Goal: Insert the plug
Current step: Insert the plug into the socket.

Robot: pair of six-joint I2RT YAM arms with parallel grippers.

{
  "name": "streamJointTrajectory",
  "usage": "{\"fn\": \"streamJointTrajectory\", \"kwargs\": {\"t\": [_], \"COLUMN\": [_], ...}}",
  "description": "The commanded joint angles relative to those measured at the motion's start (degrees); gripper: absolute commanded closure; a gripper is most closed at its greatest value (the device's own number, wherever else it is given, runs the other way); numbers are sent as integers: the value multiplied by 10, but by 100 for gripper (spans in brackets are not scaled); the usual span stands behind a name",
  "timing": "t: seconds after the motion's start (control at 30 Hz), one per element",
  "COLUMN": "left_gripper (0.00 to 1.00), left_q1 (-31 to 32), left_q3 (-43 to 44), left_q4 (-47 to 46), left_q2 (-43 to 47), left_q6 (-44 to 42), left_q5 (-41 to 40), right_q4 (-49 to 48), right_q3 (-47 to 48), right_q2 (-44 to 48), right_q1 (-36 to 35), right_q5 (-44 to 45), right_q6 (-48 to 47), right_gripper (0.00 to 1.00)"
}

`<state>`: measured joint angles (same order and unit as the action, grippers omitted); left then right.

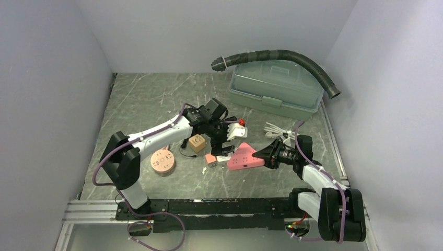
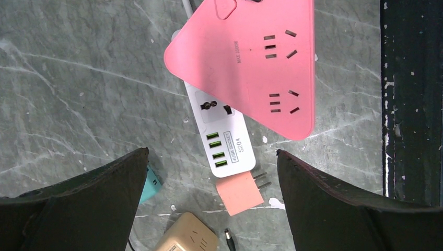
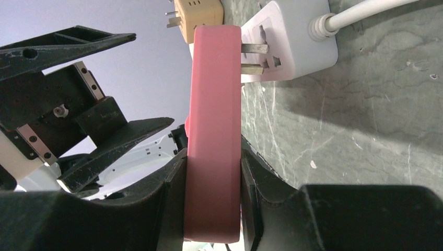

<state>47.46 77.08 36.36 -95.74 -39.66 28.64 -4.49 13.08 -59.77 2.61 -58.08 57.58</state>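
The plug's pins are still bare, so my right gripper will move down toward the socket at the power strip's cable end [image 3: 271,49] below it and release the plug.
My right gripper [image 1: 265,156] is shut on a pink triangular multi-socket plug [image 1: 244,157], held on edge in the right wrist view [image 3: 214,120] between my fingers [image 3: 175,183]. Its two metal prongs [image 3: 253,57] reach the face of a white power strip [image 3: 292,44]; how deep they sit I cannot tell. My left gripper [image 1: 220,140] is open and empty above the strip [image 2: 224,130], with the pink plug [image 2: 251,57] held over the strip's far end. A small pink two-pin plug [image 2: 243,192] lies at the strip's near end.
A tan adapter [image 1: 197,143] and a teal block [image 2: 150,184] lie by the left gripper. A round multi-socket [image 1: 163,162] sits to the left. A grey-green toolbox [image 1: 274,86] with a black corrugated hose [image 1: 292,57] stands at the back. A white cable coil [image 1: 277,130] lies near the right arm.
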Motion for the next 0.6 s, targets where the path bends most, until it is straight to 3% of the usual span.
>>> {"fn": "streamJointTrajectory", "kwargs": {"t": [0.0, 0.57], "left_gripper": [3, 3], "left_q1": [4, 34], "left_q3": [27, 60], "left_q4": [-1, -18], "left_q2": [-7, -46], "left_q6": [-2, 15], "left_q5": [10, 2], "right_q4": [-53, -63], "right_q3": [-11, -26], "right_q2": [-4, -21], "right_q1": [4, 5], "right_q5": [-25, -23], "right_q6": [12, 0], "right_gripper": [100, 100]}}
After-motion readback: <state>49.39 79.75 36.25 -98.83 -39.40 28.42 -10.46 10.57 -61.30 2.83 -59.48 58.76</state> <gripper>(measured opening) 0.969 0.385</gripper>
